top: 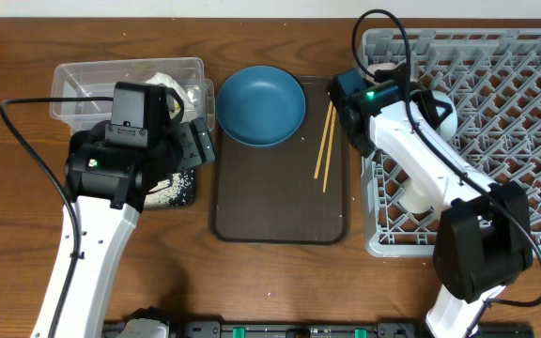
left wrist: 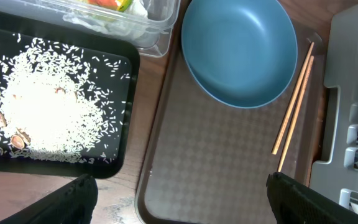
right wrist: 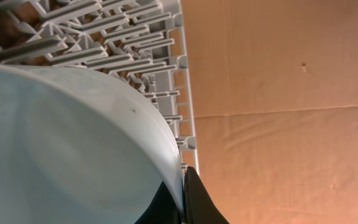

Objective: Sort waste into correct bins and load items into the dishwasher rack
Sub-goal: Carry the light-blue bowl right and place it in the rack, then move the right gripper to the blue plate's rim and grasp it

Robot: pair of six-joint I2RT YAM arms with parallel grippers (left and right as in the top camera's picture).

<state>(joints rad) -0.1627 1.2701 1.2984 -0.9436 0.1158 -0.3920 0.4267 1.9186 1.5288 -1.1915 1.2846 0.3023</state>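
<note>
I will next bring my right gripper down and left in the overhead view, lower the bowl onto the dishwasher rack's wires beside the brown tray and release it.
My left gripper [top: 195, 141] [left wrist: 188, 205] hangs open and empty over the left edge of the brown serving tray [left wrist: 229, 162]. On that tray lie the dark blue plate [top: 259, 105] [left wrist: 238, 50] and the wooden chopsticks [top: 325, 141] [left wrist: 294, 102]. Loose rice [left wrist: 42, 106] lies piled in the black tray-bin [left wrist: 126, 124]. The tissue and wrapper [left wrist: 114, 5] sit in the clear tub [top: 92, 75]. My right gripper [top: 427, 105] [right wrist: 182, 177] is shut on the rim of the pale blue bowl [top: 440, 111] [right wrist: 61, 143] over the grey dishwasher rack [top: 515, 94] [right wrist: 104, 37].
Another white dish [top: 416, 192] sits in the rack, partly under my right arm. The rack's left wall [left wrist: 353, 74] stands close beside the serving tray [top: 280, 207]. Bare wooden table [top: 252, 282] runs along the front.
</note>
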